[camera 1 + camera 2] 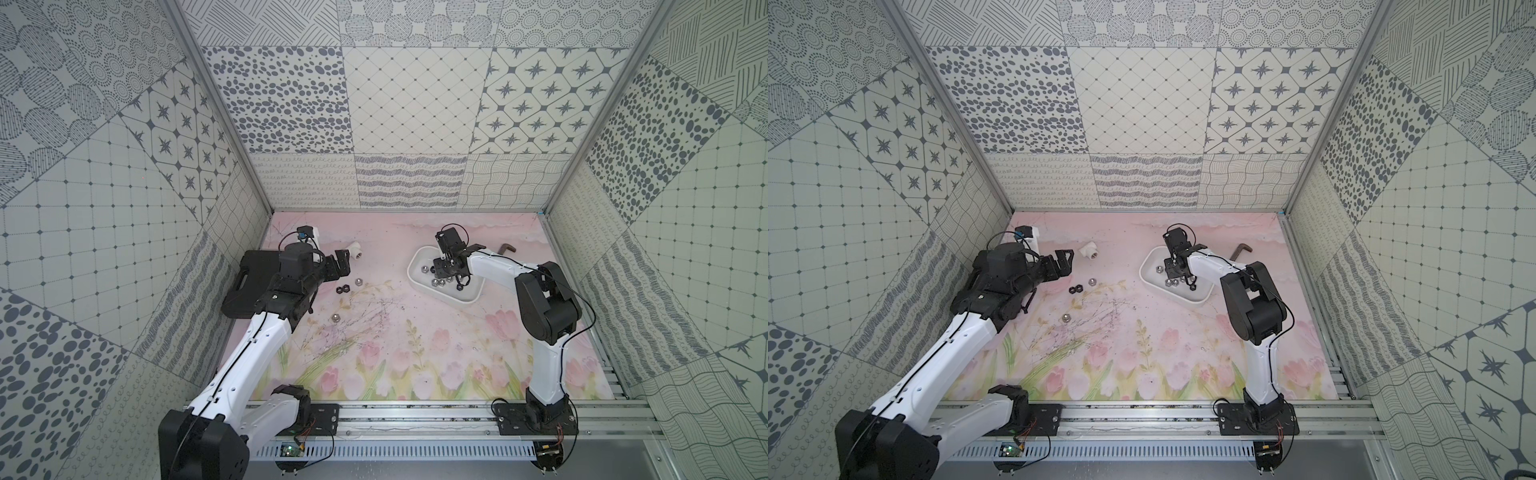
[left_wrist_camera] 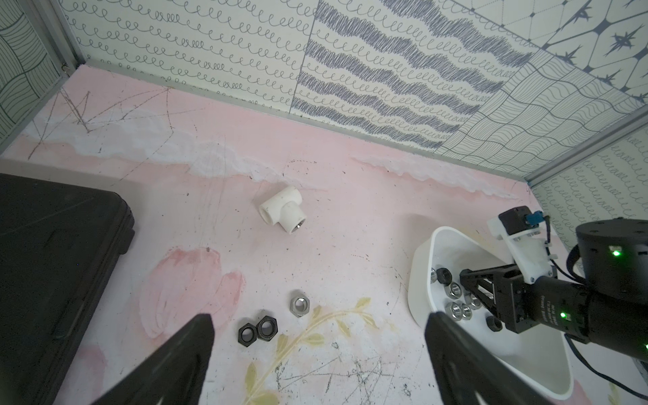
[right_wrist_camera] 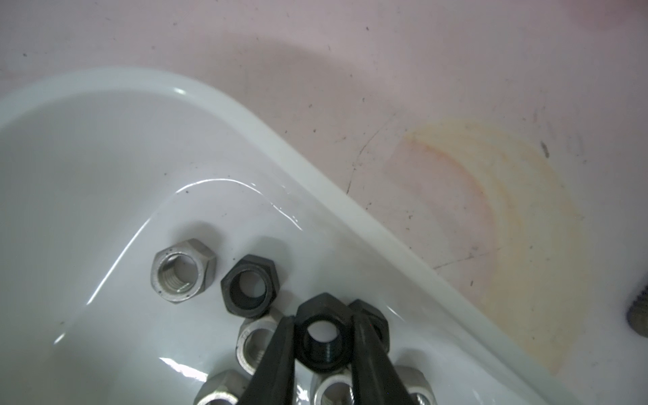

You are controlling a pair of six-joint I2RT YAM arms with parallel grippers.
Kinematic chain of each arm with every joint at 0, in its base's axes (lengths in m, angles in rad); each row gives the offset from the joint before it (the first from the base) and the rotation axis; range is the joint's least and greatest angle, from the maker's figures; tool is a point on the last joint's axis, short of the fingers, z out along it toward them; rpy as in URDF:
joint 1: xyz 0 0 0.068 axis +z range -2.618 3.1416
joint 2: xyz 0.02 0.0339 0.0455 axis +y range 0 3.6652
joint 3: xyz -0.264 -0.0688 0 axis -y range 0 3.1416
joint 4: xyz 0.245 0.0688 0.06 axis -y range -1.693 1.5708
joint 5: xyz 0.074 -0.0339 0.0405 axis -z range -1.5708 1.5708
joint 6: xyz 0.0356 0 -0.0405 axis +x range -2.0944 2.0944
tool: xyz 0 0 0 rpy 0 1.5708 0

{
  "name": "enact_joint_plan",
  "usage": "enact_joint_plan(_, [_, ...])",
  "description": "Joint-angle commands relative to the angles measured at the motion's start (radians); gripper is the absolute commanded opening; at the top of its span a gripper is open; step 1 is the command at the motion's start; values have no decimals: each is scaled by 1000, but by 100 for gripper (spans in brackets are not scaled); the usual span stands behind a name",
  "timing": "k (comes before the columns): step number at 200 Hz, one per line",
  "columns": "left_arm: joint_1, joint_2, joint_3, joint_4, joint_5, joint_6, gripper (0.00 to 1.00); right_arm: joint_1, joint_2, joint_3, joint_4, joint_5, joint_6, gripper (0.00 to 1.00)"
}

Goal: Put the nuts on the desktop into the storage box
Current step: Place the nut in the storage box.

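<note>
The black nut already hangs low inside the box's rim, so my right gripper should ease back over the silver nuts on the box's bottom and release it.
My right gripper (image 3: 322, 324) is shut on a black hexagonal nut (image 3: 322, 337) and hangs low inside the white storage box (image 1: 468, 297), over several silver and black nuts (image 3: 184, 270) lying on its floor. On the pink desktop (image 1: 415, 332), two black nuts (image 1: 341, 289) touch each other, with a silver nut (image 1: 357, 283) just beside them and another silver nut (image 1: 333, 318) nearer the front. The left wrist view shows the black pair (image 2: 257, 329) and a silver nut (image 2: 299, 303). My left gripper (image 1: 340, 266) hovers open and empty above the desktop, behind those nuts.
A flat black case (image 1: 249, 286) lies at the left under my left arm. A white T-shaped pipe fitting (image 1: 356, 250) sits behind the loose nuts. A dark bent bolt (image 1: 507, 249) lies to the right of the box, near the back right. Walls close in three sides.
</note>
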Motion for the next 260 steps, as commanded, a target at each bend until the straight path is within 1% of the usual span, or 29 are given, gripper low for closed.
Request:
enact_joint_plan(1, [2, 7, 9, 5, -6, 19, 99, -1, 36, 33, 16, 5, -21, 21])
enact_joint_plan(62, [2, 1, 1, 7, -10, 17, 99, -2, 55, 19, 1, -10, -21, 21])
enact_joint_plan(129, [2, -5, -4, 5, -9, 15, 99, 12, -62, -134, -5, -42, 22, 22])
enact_joint_plan(172, [2, -14, -5, 4, -9, 13, 99, 26, -102, -174, -14, -39, 28, 24])
enact_joint_plan(183, [2, -14, -5, 3, -7, 13, 99, 25, -112, -169, -14, -37, 27, 28])
enact_joint_plan(201, [2, -16, -4, 2, -5, 11, 99, 25, -127, -146, -15, -35, 19, 50])
enact_joint_plan(214, [2, -17, -4, 1, -4, 11, 99, 25, -130, -110, -35, -44, 9, 59])
enact_joint_plan(229, [2, -19, -4, 0, -6, 11, 99, 29, -138, -71, -52, -38, 0, 63])
enact_joint_plan(260, [2, -19, -2, -2, -7, 13, 99, 48, -197, -18, -54, -2, -20, 65])
